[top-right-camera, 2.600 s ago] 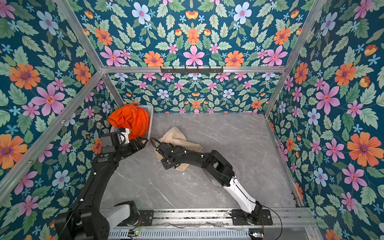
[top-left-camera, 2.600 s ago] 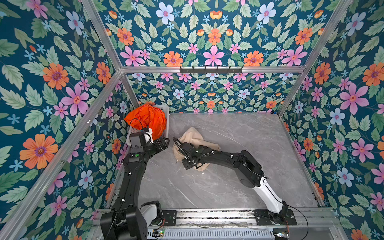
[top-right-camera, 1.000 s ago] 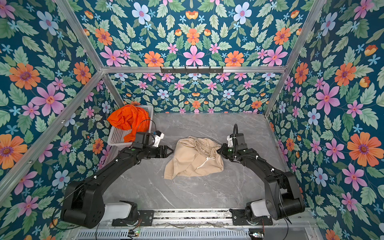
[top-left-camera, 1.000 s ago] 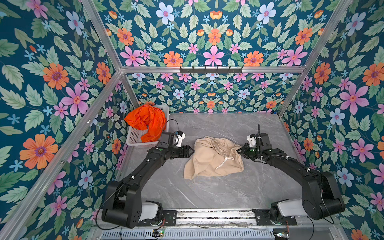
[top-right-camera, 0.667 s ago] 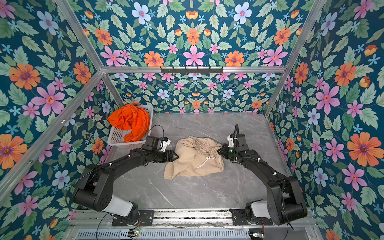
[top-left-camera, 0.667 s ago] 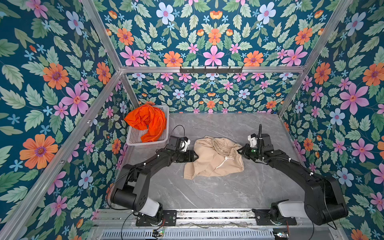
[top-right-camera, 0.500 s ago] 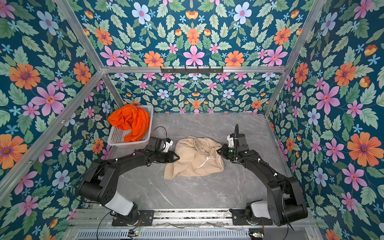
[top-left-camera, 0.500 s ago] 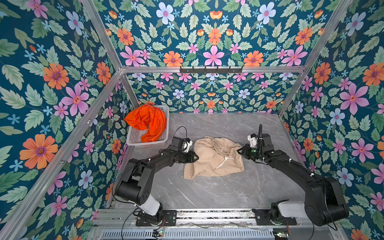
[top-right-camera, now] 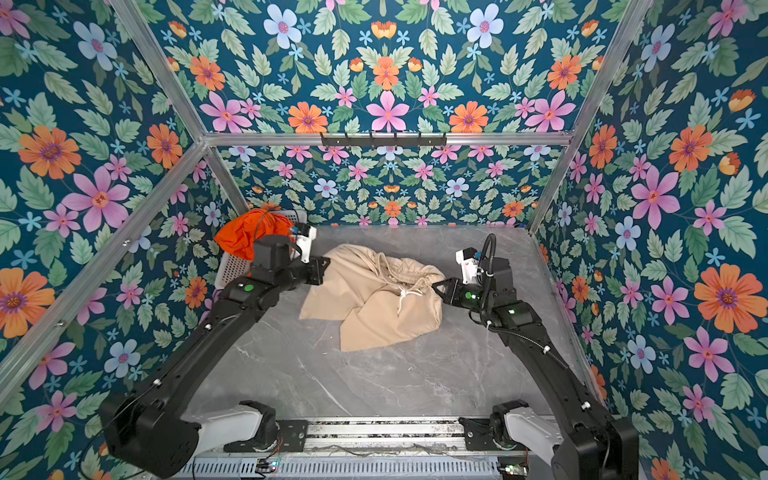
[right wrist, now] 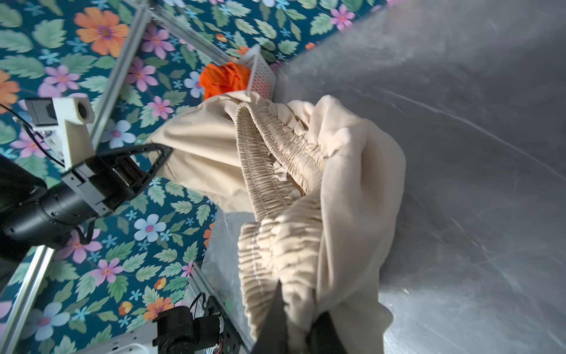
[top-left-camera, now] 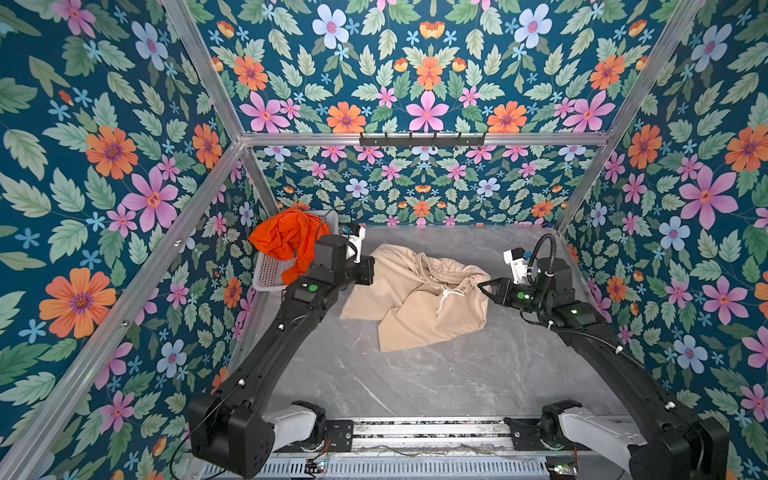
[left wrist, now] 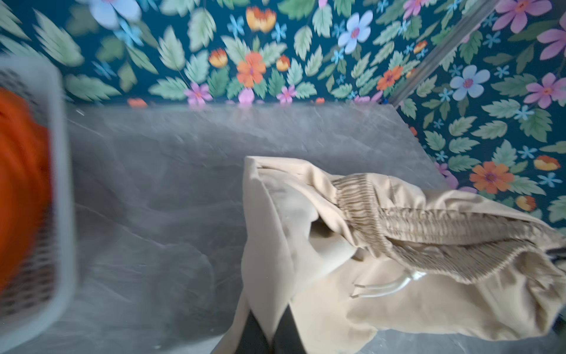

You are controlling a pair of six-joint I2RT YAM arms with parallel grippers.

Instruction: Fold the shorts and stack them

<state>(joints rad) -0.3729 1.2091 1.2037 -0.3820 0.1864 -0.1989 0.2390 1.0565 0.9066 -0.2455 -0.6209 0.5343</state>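
Observation:
Next, my left gripper lifts the crumpled shorts' fold outward over bare tabletop by the back wall (top-left-camera: 409,235) (left wrist: 306,132) to spread the shorts and release them.
The beige shorts (top-left-camera: 419,297) (top-right-camera: 374,299) are being lifted off mid-table by both my grippers, their gathered waistband toward the right. My left gripper (top-left-camera: 372,272) (top-right-camera: 328,266) is shut on a fold at their left edge. In the left wrist view the dark fingers pinch that fold of the beige shorts (left wrist: 382,245) at my left gripper (left wrist: 271,334). My right gripper (top-left-camera: 481,287) (top-right-camera: 434,286) is shut on the waistband's right end. In the right wrist view the waistband of the beige shorts (right wrist: 352,184) sits between the fingers of my right gripper (right wrist: 298,325). The orange shorts (top-left-camera: 286,241) (top-right-camera: 249,232) are heaped in the basket.
A white perforated basket (top-left-camera: 270,274) (top-right-camera: 232,266) stands at the back left corner, just behind my left arm. Floral walls with aluminium posts close in the grey marble table (top-left-camera: 415,374) on three sides. A metal rail runs along the front edge.
My left gripper has moved up and left with the beige shorts' left edge, shut on the cloth. My right gripper has moved up and shut on the waistband.

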